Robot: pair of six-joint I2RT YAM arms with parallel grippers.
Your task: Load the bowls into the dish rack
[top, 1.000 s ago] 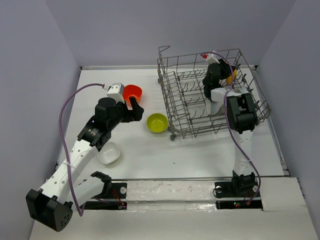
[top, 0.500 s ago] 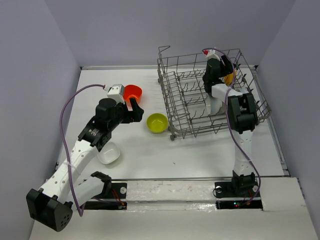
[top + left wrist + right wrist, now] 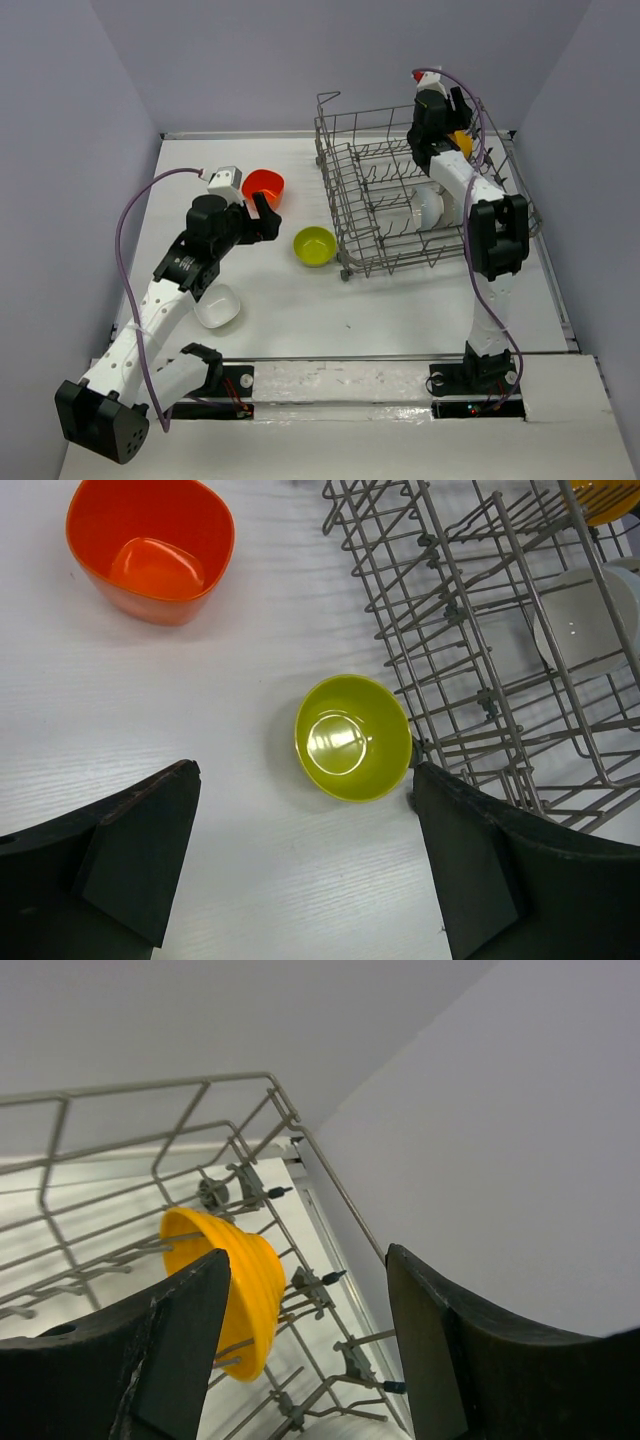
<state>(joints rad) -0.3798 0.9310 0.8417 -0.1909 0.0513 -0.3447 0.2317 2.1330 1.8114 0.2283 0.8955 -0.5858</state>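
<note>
The left gripper moves down to its right in the top view onto the green bowl (image 3: 352,738) below next, on its uncrowded rim opposite the rack.
The grey wire dish rack (image 3: 350,205) stands at the back right. An orange-yellow bowl (image 3: 225,1290) stands on edge among its prongs, and a white bowl (image 3: 428,207) leans beside it. My right gripper (image 3: 437,100) is open and empty above the rack's far corner. A lime green bowl (image 3: 352,738) sits on the table just left of the rack (image 3: 480,630). A red-orange bowl (image 3: 150,548) sits further back left. Another white bowl (image 3: 217,306) lies near the left arm. My left gripper (image 3: 268,205) is open and empty, above the table near the green bowl.
The white table (image 3: 380,310) is walled by grey panels at the back and both sides. A purple cable (image 3: 130,240) loops off the left arm. The right arm (image 3: 490,240) reaches up over the rack's right side.
My right gripper has risen out of the rack, leaving the orange-yellow bowl among the prongs. My left gripper has shifted slightly, still open over the table.
</note>
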